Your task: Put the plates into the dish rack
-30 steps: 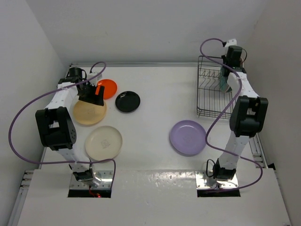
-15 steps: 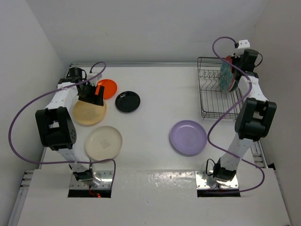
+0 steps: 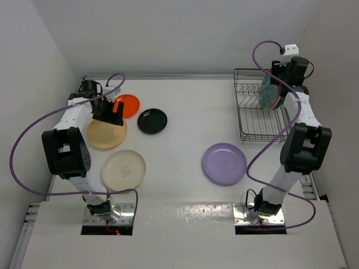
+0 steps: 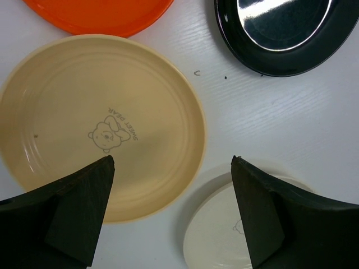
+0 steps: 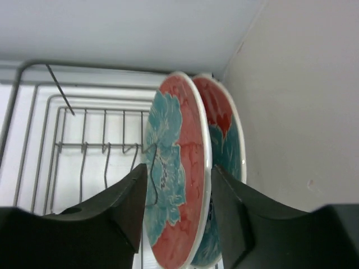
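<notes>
My left gripper moves across the tan plate (image 3: 105,134) next and down onto the plate's wall-side rim, since that rim lies below it, to its left in the top view.
Two red plates with teal flowers (image 5: 176,168) (image 5: 224,129) stand upright side by side at the far right end of the dish rack (image 5: 84,67) (image 3: 252,120). My right gripper (image 5: 179,168) (image 3: 280,78) is open astride the nearer one, one finger on each side of it. My left gripper (image 4: 172,162) (image 3: 115,112) hangs open above the table, over the right edge of the tan plate (image 4: 84,112) (image 3: 105,134). The cream plate (image 4: 219,235) (image 3: 123,170), orange plate (image 4: 101,11) (image 3: 128,104) and black plate (image 4: 280,28) (image 3: 152,120) lie flat nearby. The lavender plate (image 3: 224,163) lies near the rack.
The side wall (image 5: 303,112) stands close behind the second red plate. The rack's empty divider prongs (image 5: 106,157) run to the left of the plates. The purple cables (image 3: 22,140) loop out beside both arms.
My right gripper carried the red plate to the rack's far right end and opened its jaws around it. The left arm stayed where it was.
</notes>
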